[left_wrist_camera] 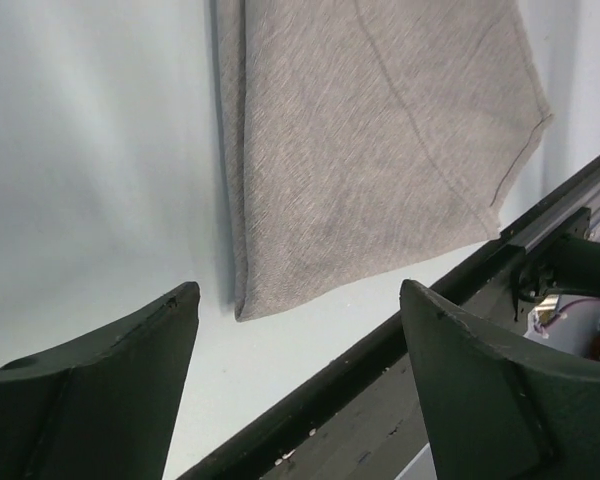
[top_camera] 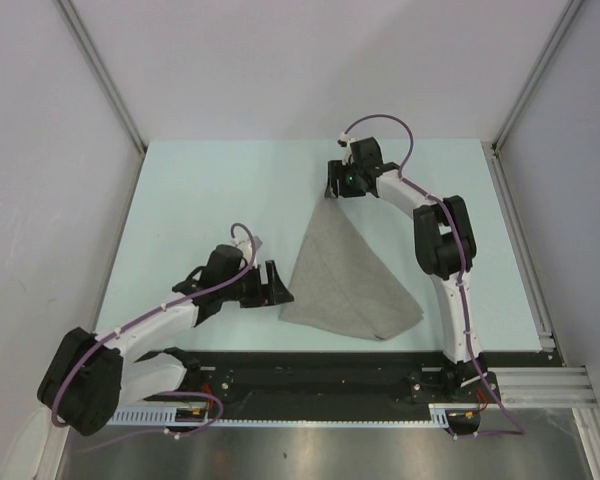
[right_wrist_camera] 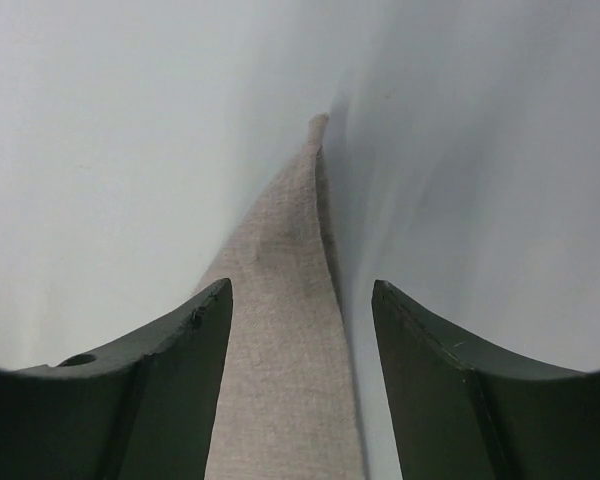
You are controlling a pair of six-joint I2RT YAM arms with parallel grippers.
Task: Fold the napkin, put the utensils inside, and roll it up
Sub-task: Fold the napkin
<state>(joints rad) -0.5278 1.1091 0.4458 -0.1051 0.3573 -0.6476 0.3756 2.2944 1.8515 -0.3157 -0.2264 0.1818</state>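
Note:
Next, my right gripper will lower its spread fingers slightly to the left in the top view, around the napkin's far tip (top_camera: 328, 196) (right_wrist_camera: 314, 148) below.
The light-grey napkin (top_camera: 345, 285) lies folded into a triangle on the pale table, with its narrow tip pointing to the far side. My left gripper (top_camera: 277, 284) is open and empty, just left of the napkin's near-left corner (left_wrist_camera: 242, 308). In the left wrist view the gripper (left_wrist_camera: 300, 295) sits low over the table, apart from the cloth (left_wrist_camera: 380, 150). My right gripper (top_camera: 332, 186) is open over the napkin's far tip. In the right wrist view the cloth (right_wrist_camera: 280, 350) runs between the spread fingers of the gripper (right_wrist_camera: 301, 290), which do not grip it. No utensils are in view.
A black rail (top_camera: 330, 365) runs along the table's near edge and also shows in the left wrist view (left_wrist_camera: 380, 370). A metal rail (top_camera: 525, 250) borders the right side. Grey walls enclose the left, far and right sides.

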